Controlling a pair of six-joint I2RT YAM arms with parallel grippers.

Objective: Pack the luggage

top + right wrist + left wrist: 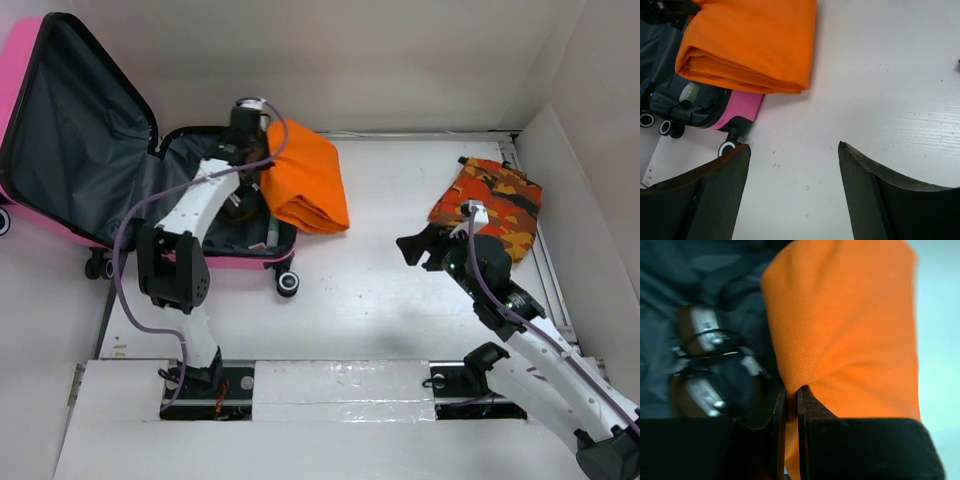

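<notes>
The suitcase's dark lining (187,153) (730,282) is below the left gripper and to its left in the top view, so the robot will carry the overhanging cloth that way, lower it and release it.
The luggage (75,130) is a bright-pink suitcase lying open at the far left, with its dark grey lining showing. A folded orange cloth (305,185) is held in the air over the right rim of its lower half, partly above the table. My left gripper (268,150) is shut on the left edge of this cloth; in the left wrist view the cloth (850,330) is pinched between my fingers (791,400). My right gripper (418,248) is open and empty above the table, right of the luggage. In the right wrist view it (792,150) faces the cloth (750,45) and the pink shell (740,107).
A folded orange-and-red camouflage cloth (490,205) lies at the far right by the wall. A brown and black thing (705,365) lies blurred inside the suitcase. A suitcase wheel (288,284) stands on the table. White walls close in the back and right.
</notes>
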